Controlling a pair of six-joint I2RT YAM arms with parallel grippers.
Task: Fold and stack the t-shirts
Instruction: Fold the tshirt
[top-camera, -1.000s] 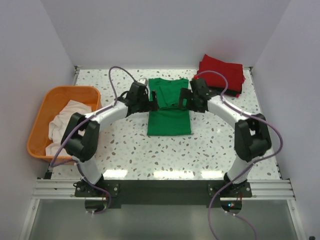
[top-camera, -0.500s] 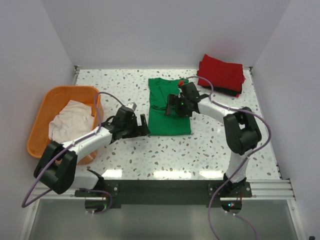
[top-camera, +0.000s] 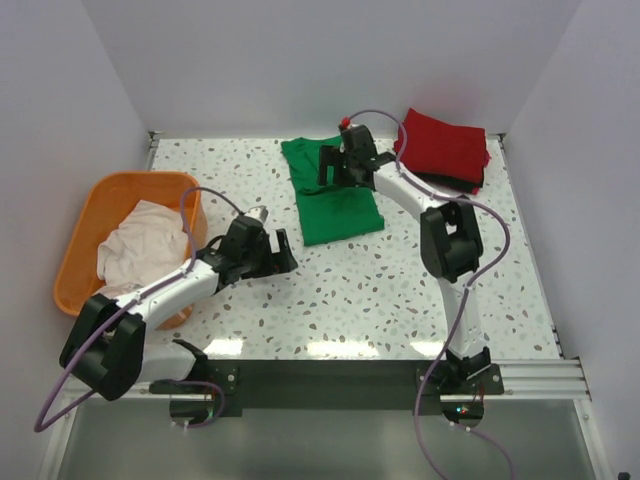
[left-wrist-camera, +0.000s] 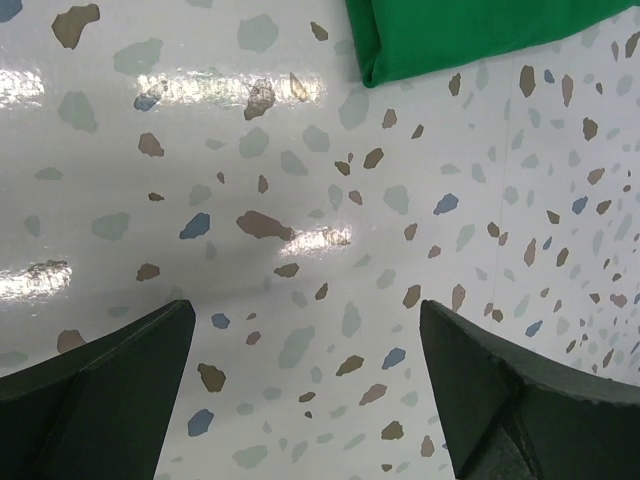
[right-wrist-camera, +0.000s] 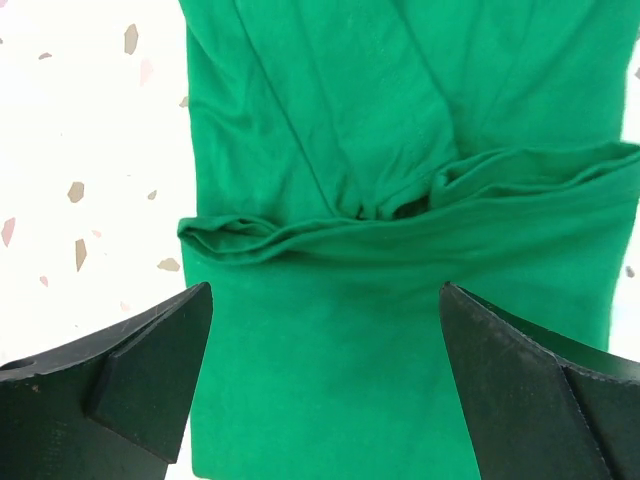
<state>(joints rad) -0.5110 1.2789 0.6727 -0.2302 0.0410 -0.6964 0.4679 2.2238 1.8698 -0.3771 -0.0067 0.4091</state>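
Note:
The left gripper spans only bare table, so it reaches outward next and lowers its fingers around the green t-shirt's basket-side near corner (top-camera: 307, 242) (left-wrist-camera: 372, 80), which lies outward.
The bright green t-shirt (top-camera: 338, 205) lies folded lengthwise and slightly askew at the table's back centre. My right gripper (top-camera: 333, 163) hovers open over its far end. In the right wrist view the green t-shirt (right-wrist-camera: 400, 330) and a cross fold fill the gap between the spread fingers of the right gripper (right-wrist-camera: 325, 300). My left gripper (top-camera: 284, 252) is open low over bare table, just left of the shirt's near corner (left-wrist-camera: 470, 35), with only terrazzo showing under the left gripper (left-wrist-camera: 307, 310). A folded red t-shirt (top-camera: 446, 143) lies on a black t-shirt (top-camera: 455, 183) at the back right. An off-white t-shirt (top-camera: 140, 252) sits crumpled in the basket.
The orange plastic basket (top-camera: 85, 225) stands at the table's left edge. White walls close the table at the back and on both sides. A metal rail with both arm bases runs along the near edge (top-camera: 320, 378).
The right gripper moved from the shirt's middle to its far end, and the green t-shirt shifted back and twisted. The left gripper pulled away to the near left of the shirt.

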